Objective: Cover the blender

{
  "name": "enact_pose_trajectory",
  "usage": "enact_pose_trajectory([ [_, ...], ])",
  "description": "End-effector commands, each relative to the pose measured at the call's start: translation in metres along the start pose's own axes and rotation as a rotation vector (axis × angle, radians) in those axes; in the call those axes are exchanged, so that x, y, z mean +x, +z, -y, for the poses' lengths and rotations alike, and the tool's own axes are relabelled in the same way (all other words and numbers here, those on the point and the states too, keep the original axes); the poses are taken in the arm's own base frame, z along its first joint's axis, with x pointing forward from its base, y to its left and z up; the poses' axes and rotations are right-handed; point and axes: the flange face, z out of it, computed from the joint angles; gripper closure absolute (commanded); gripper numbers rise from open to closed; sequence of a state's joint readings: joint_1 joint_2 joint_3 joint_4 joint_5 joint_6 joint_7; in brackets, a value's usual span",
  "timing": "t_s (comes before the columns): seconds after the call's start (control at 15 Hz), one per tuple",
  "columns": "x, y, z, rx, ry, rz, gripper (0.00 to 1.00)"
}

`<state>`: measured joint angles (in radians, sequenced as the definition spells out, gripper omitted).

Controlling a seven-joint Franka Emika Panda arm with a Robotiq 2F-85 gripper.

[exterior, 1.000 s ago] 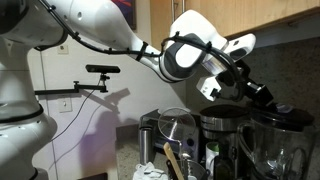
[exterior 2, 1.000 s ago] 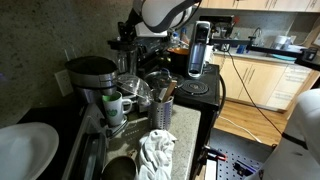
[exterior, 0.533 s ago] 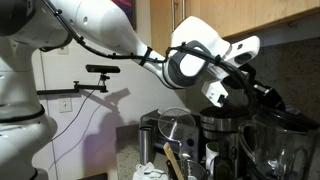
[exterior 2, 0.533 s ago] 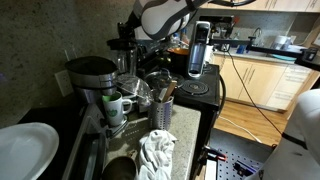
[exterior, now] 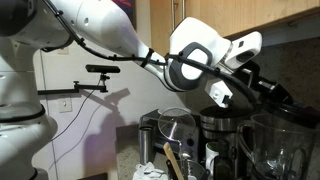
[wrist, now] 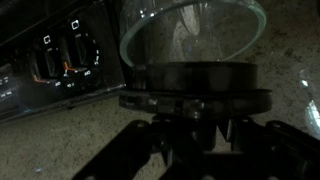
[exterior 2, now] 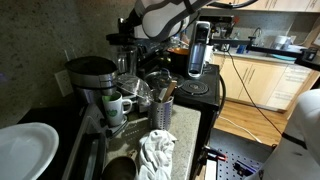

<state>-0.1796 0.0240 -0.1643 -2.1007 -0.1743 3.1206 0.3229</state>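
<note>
The dark round lid goes over the jug's round open rim next, then down, and my gripper releases it, as the jug's opening still stands uncovered.
The blender is a wide clear jug at the right edge of an exterior view. In the wrist view its round open rim lies just beyond my fingers. My gripper hangs a little above the jug. It is shut on a dark round lid, held flat just short of the jug's mouth. My fingers show only as dark shapes under the lid.
A steel pot with a glass lid and a black-topped appliance stand beside the jug. A coffee maker, mug, utensil holder, white cloth and white plate crowd the counter. A stove control panel is at the left.
My gripper has moved right with the lid and now sits slightly higher above the blender jug.
</note>
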Motion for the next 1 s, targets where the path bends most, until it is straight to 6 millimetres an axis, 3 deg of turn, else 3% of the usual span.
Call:
enact_pose_trajectory([
  [0.0,0.001,-0.006,-0.004,0.007,0.018,-0.041,0.81],
  [0.53,-0.014,-0.010,-0.006,0.001,0.031,0.014,0.81],
  [0.93,-0.024,-0.021,0.005,0.025,0.027,0.028,0.81],
])
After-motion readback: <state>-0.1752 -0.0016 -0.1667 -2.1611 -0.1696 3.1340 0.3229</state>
